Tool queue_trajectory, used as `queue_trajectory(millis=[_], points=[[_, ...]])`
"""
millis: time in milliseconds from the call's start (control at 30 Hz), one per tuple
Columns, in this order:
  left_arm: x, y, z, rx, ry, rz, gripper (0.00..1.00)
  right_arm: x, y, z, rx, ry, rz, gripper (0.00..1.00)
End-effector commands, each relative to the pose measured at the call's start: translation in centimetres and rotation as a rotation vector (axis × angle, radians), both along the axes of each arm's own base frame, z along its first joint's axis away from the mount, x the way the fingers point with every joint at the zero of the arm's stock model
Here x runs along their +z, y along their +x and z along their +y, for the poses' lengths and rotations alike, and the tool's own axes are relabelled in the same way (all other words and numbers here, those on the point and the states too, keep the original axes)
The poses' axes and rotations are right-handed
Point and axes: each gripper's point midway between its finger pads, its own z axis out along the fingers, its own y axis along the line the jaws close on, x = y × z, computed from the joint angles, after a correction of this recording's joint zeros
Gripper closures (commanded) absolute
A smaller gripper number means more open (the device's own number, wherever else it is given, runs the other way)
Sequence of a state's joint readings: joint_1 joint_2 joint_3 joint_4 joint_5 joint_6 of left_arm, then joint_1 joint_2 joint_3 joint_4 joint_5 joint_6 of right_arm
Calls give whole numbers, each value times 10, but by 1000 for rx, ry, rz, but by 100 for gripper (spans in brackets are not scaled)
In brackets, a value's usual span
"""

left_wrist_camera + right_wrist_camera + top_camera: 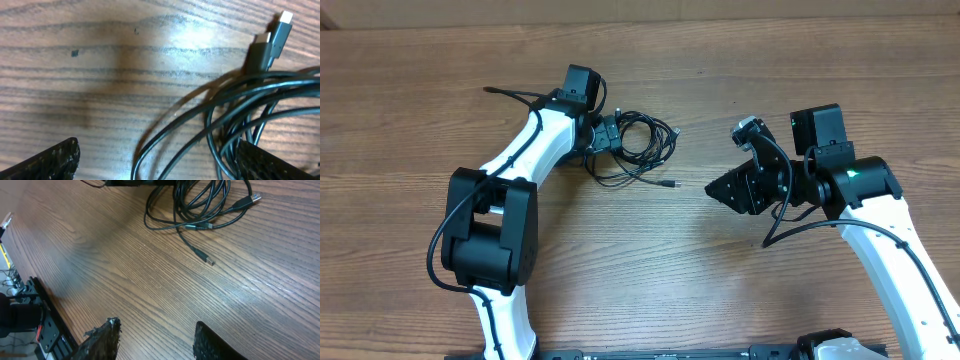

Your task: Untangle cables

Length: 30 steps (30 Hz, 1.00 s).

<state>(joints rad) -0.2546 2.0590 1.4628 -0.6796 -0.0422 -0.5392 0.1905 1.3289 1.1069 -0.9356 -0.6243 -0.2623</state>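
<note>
My left gripper moves down next around that bend (150, 144) in the several pieces of cable just below it, between its open fingers, where bare wood leaves finger room.
The cables (638, 143) lie as a loose black tangle on the wooden table, left of centre. One thin strand trails out to a small plug (671, 185). My left gripper (610, 138) sits at the tangle's left side. In the left wrist view it (160, 161) is open wide, with several cable loops (235, 107) running between the fingers and against the right finger (270, 162). Two silver-tipped plugs (272, 37) lie just beyond. My right gripper (718, 188) hovers to the right of the cables, apart from them. In its own view it (155, 336) is open with only bare wood between the fingers, and the cables (200, 200) lie far ahead.
The table (650, 270) is brown wood. In the right wrist view its edge and black rig parts (30, 315) show at the lower left. The left arm's white links and black joint (490, 225) stand over the left half of the table.
</note>
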Motion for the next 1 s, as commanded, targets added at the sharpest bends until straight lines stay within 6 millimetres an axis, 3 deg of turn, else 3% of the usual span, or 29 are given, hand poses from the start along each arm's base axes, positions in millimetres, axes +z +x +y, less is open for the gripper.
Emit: queue_trajectory(millis=[0, 967], points=[[-9, -8, 4, -12, 25, 15, 1, 3, 1, 3, 7, 8, -8, 53], [-9, -4, 8, -8, 65, -5, 0, 5, -2, 6, 16, 32, 1, 53]])
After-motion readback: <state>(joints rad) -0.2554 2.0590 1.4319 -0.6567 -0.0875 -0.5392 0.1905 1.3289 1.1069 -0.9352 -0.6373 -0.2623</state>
